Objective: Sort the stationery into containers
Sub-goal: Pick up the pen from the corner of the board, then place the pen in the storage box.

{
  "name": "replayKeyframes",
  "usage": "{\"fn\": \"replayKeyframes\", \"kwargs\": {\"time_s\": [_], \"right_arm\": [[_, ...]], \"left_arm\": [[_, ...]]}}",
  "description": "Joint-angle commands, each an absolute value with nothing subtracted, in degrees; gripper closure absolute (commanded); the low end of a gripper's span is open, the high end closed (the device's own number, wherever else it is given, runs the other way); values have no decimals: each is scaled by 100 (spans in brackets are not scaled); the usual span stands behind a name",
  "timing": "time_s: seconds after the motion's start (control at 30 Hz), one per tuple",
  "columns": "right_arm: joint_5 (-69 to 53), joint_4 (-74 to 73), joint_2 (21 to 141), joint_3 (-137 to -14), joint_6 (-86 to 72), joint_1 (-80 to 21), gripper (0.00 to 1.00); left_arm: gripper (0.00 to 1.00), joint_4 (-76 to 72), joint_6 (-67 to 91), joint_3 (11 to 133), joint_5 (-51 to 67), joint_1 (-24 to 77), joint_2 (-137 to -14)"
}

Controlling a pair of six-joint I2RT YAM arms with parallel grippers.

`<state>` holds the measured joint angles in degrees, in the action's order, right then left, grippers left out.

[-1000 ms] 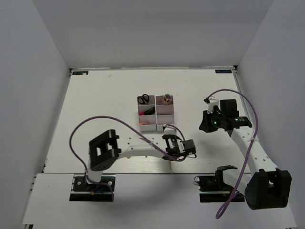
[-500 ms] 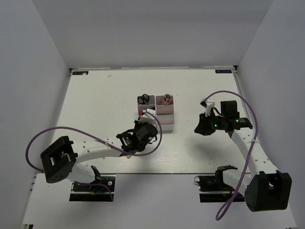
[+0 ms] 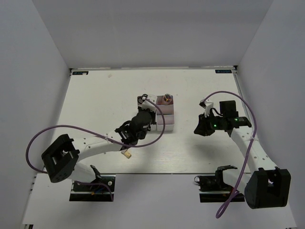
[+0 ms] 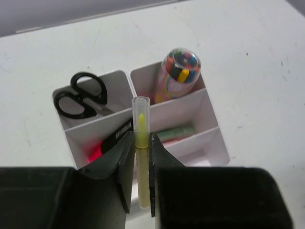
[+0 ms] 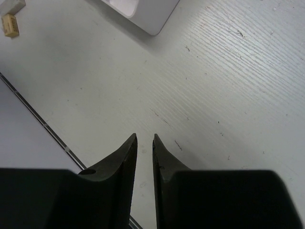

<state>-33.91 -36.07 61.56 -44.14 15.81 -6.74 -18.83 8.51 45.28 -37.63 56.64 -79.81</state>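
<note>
My left gripper will next lower the yellow highlighter (image 4: 141, 119) into the near bin in the scissors' column (image 4: 135, 190), because the highlighter's lower end points there, and let go of it.
My left gripper (image 4: 138, 136) is shut on a yellow highlighter (image 4: 141, 119) and holds it over the white containers (image 4: 209, 119). In the top view it (image 3: 146, 110) sits above the left column of bins (image 3: 167, 120). Black-handled scissors (image 4: 80, 95) stand in the far left bin. A clear jar of coloured pens or crayons stands in the far right bin. A mint-green marker (image 4: 174, 132) lies in the middle right bin, and a black item (image 4: 116, 136) with something pink-red in the middle left one. The small tan piece (image 3: 127, 154) lies on the table. My right gripper (image 3: 200, 129) is empty, its jaws nearly together.
In the right wrist view, a corner of the bins (image 5: 143, 14) and the tan piece (image 5: 9, 25) lie far ahead of the right gripper (image 5: 144, 138). The table's front edge (image 5: 43, 124) runs close by. White walls enclose the table.
My left gripper has swung from the table front right of the bins to above the bins, carrying the highlighter. The tan piece now shows on the table. The right gripper shifted slightly left.
</note>
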Motion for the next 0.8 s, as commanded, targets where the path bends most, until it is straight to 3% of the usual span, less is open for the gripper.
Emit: {"fn": "replayKeyframes", "kwargs": {"time_s": [0.0,0.43,0.53,0.57,0.63,0.67,0.77], "right_arm": [[-3551,-3665,6179,-4403,1696,-642,77],[-3674,-3683,6196,-4395,1732,-536,77],[-3700,-3691,6222,-4386,1732,-536,77],[-3718,-3700,6231,-4394,1758,-536,77],[-3744,-3709,6240,-4403,1749,-519,77],[-3744,-3709,6232,-4395,1749,-510,77],[-3771,-3718,6266,-4395,1740,-492,76]], "left_arm": [[100,-2626,572,4467,-3455,5441,-8165],[100,-4131,799,3789,-2980,5001,-8657],[88,-4482,905,3420,-2857,5062,-8587],[75,-4500,931,3306,-2883,5062,-8570],[66,-4404,1046,3226,-2918,5045,-8517],[51,-4395,1063,3130,-2953,5045,-8473],[44,-4307,1099,3085,-2944,5054,-8394]]}}
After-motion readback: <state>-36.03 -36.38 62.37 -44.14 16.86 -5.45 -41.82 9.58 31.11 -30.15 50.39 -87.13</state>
